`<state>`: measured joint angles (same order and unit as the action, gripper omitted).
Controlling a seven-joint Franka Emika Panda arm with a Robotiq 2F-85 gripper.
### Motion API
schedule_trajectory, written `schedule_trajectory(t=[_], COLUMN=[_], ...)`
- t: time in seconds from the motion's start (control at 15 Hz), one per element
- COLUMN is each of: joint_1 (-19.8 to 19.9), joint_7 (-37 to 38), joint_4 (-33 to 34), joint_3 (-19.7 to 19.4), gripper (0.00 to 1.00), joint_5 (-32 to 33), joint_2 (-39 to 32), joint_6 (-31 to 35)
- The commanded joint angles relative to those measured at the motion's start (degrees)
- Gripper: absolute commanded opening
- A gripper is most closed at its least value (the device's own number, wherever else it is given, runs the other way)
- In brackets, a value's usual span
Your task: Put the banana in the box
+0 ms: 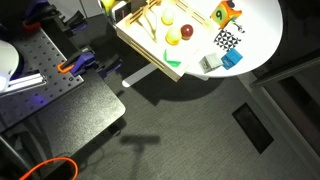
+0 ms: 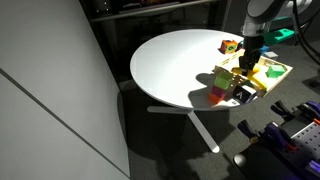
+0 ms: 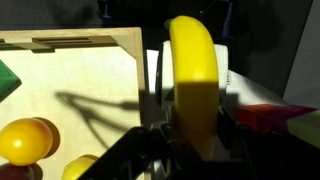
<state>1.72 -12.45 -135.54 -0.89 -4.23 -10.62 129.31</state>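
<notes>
The banana (image 3: 193,60) hangs outside, so my gripper should next carry it left in the wrist view, past the box's rim, and release it over the box's bare bottom.
In the wrist view the yellow banana (image 3: 193,60) stands upright between my gripper's fingers (image 3: 195,128), which are shut on it. It hangs just outside the raised rim of the light wooden box (image 3: 90,85), at the corner. In an exterior view my gripper (image 2: 249,58) hangs low over the box (image 2: 262,88) at the right end of the white round table (image 2: 175,65). The box also shows in an exterior view (image 1: 143,38); my gripper is not clear there.
Inside the box lie a yellow ball (image 3: 25,140), a red ball (image 1: 186,32) and a green piece (image 1: 172,63). A checkered block (image 1: 227,41) and a blue cube (image 1: 232,59) stand beside the box. Red and green blocks (image 3: 270,115) lie right of the banana.
</notes>
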Motion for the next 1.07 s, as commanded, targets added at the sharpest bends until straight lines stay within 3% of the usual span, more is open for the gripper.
schedule_trajectory(t=[0.0, 0.67, 0.73, 0.8, 0.87, 1.0], joint_1=[1.63, 8.68, 9.15, 9.52, 9.79, 9.97], joint_7=[1.19, -0.68, -0.44, -0.42, -0.38, -0.18], joint_4=[-1.12, 1.57, 1.88, 2.11, 2.17, 1.98], joint_3=[-1.10, -7.06, -7.42, -7.64, -7.75, -7.82], gripper=[0.17, 0.17, 0.26, 0.67, 0.68, 0.81], joint_5=[-0.29, -3.68, -3.90, -4.27, -4.62, -4.83], joint_2=[4.31, 2.42, 2.03, 1.69, 1.50, 1.46], joint_6=[-0.68, 3.34, 3.66, 3.99, 4.23, 4.53])
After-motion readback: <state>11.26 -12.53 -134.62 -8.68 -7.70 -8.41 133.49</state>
